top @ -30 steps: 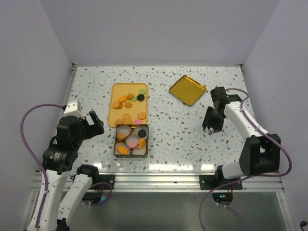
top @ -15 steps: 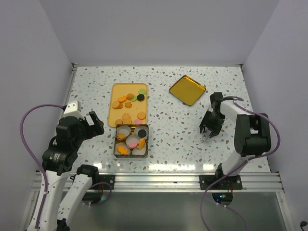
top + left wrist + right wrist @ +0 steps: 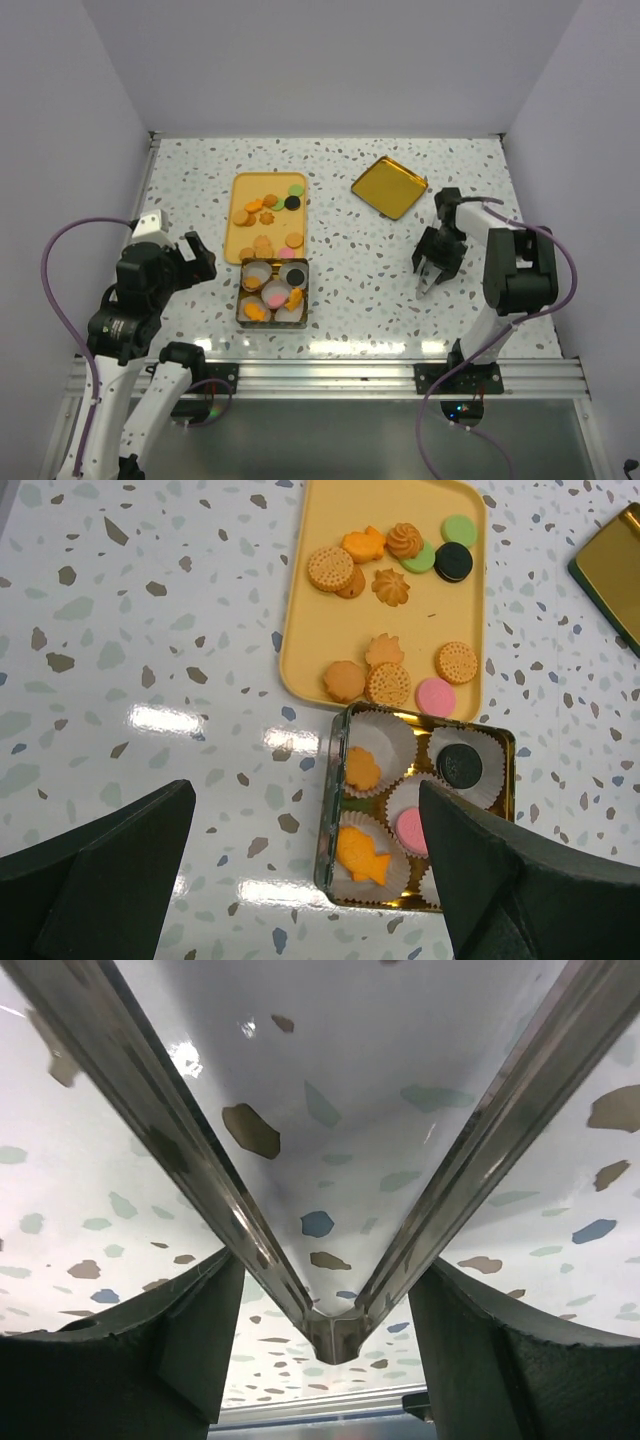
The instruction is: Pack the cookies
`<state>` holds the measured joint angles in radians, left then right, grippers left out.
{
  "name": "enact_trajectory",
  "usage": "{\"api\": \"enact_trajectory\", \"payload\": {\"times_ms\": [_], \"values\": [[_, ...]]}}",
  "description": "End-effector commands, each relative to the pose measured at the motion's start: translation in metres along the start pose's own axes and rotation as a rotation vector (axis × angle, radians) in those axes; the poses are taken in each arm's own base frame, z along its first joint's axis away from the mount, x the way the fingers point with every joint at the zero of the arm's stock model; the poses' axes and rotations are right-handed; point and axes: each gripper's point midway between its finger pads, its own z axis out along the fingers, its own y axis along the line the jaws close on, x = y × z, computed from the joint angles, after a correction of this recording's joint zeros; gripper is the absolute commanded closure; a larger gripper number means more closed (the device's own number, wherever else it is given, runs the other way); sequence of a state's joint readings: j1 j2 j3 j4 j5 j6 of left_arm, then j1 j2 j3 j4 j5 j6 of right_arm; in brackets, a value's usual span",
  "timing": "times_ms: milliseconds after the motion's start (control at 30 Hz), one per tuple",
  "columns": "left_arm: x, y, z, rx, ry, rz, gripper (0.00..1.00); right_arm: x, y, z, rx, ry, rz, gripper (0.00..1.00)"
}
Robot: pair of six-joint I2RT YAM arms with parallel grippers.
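Observation:
My right gripper rises and goes outward from the metal V next, then lowers to the gold lid's near rim, since the tin (image 3: 240,296) stands open.
Several cookies (image 3: 265,210) lie loose on the yellow tray (image 3: 245,190). More cookies (image 3: 270,296) sit in white paper cups inside the gold tin (image 3: 240,296) just in front of it. The left wrist view shows the tray's cookies (image 3: 388,684), the tin (image 3: 325,810) and a fish-shaped cookie (image 3: 362,853). My left gripper (image 3: 200,258) (image 3: 305,810) hovers wide open left of the tin, holding nothing. Right of centre, my right gripper (image 3: 430,278) (image 3: 325,1290) points down at bare table, fingers apart. A shiny metal V-shaped pair of tongs (image 3: 330,1330) lies between them.
The tin's gold lid (image 3: 390,187) (image 3: 612,560) lies upturned at the back right, beyond the right gripper. White walls close the table on three sides. An aluminium rail (image 3: 330,375) runs along the near edge by the arm bases.
The right arm has folded in, its elbow swinging left. Its gripper has shifted slightly left and nearer, and the jaws have spread wider. The left arm, tin, tray and lid have not moved.

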<state>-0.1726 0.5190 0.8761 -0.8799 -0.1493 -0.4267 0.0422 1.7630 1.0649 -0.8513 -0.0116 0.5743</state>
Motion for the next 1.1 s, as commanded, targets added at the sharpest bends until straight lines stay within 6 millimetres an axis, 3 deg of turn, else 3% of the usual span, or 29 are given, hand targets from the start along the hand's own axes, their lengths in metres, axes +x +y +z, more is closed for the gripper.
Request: {"api": "enact_trajectory", "payload": {"times_ms": [0,100,133,233,267,433,500,533,567,633,667,1067], "values": [[-0.003,-0.005,0.005,0.023,-0.006,0.019,0.00,-0.037,0.010,-0.032,-0.033,-0.163,0.014,0.31],[-0.002,-0.007,0.008,0.028,0.006,0.020,0.00,-0.050,0.021,-0.062,-0.073,-0.220,0.021,0.32],[-0.001,-0.007,0.009,0.027,0.009,0.020,0.00,-0.060,0.030,-0.077,-0.096,-0.260,0.019,0.32],[0.000,-0.008,0.011,0.026,0.020,0.020,0.00,-0.068,0.047,-0.095,-0.141,-0.273,0.012,0.31],[0.001,-0.008,0.012,0.027,0.024,0.019,0.00,-0.078,0.059,-0.109,-0.174,-0.302,0.009,0.32],[0.003,-0.008,0.015,0.022,0.038,0.020,0.00,-0.120,0.096,-0.131,-0.228,-0.349,0.009,0.33],[0.004,-0.007,0.017,0.016,0.047,0.020,0.00,-0.132,0.103,-0.113,-0.199,-0.321,0.012,0.34],[0.004,-0.007,0.018,0.014,0.048,0.018,0.00,-0.143,0.110,-0.119,-0.211,-0.344,0.010,0.35],[0.005,-0.007,0.019,0.013,0.052,0.019,0.00,-0.148,0.112,-0.102,-0.185,-0.313,0.012,0.37],[0.005,-0.006,0.019,0.007,0.055,0.017,0.00,-0.162,0.120,-0.103,-0.188,-0.327,0.013,0.40],[0.005,-0.006,0.019,0.005,0.056,0.017,0.00,-0.163,0.121,-0.089,-0.163,-0.294,0.016,0.40],[0.009,-0.006,0.026,-0.005,0.089,0.023,0.00,-0.173,0.130,-0.032,-0.147,-0.248,0.065,0.51]]}}
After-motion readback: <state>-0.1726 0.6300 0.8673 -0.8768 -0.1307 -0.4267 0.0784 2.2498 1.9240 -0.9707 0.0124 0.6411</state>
